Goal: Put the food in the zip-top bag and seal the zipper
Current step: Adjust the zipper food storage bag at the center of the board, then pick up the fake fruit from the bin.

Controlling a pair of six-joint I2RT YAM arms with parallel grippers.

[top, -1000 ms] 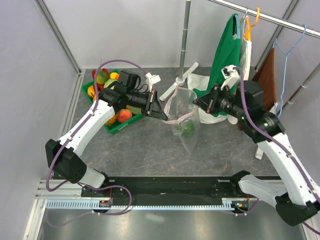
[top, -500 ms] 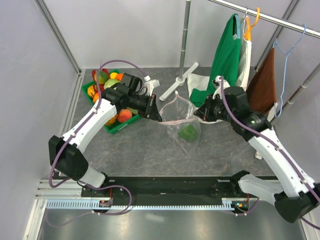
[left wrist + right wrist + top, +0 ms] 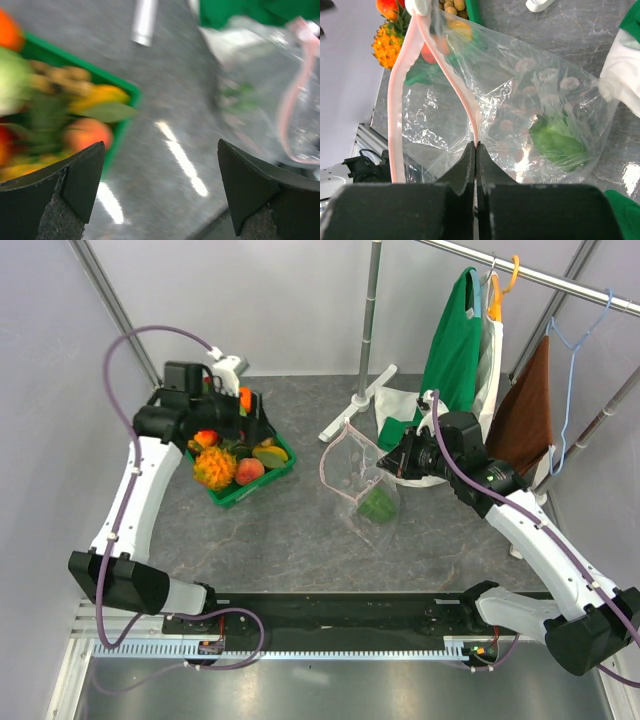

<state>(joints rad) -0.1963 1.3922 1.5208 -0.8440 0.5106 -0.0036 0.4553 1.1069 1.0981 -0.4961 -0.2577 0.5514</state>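
My left gripper should go down next onto the spiky orange fruit's leafy top (image 3: 235,448) and close, because the bag (image 3: 362,485) is wide open and the spiky orange fruit is still in the tray.
The clear zip-top bag (image 3: 362,485) with pink dots hangs from my right gripper (image 3: 393,466), its bottom resting on the table. A green pepper (image 3: 377,505) lies inside it (image 3: 555,140). My right gripper (image 3: 476,146) is shut on the pink zipper (image 3: 462,92) at the bag's mouth, which gapes open. My left gripper (image 3: 252,418) is open and empty above the green tray (image 3: 250,494), apart from the bag. In the blurred left wrist view, the left gripper (image 3: 160,150) faces bare table between the tray (image 3: 120,132) and the bag (image 3: 280,100). More food sits in the tray: a peach (image 3: 249,470), a spiky orange fruit (image 3: 213,468).
A clothes rack stands at the back, its white foot (image 3: 345,418) just behind the bag. A green garment (image 3: 450,340), a brown cloth (image 3: 528,405) and hangers hang at the back right. A grey wall closes off the left side.
My left gripper let go of the bag's edge, opened wide and swung back left over the tray. The bag now hangs from the right gripper alone.
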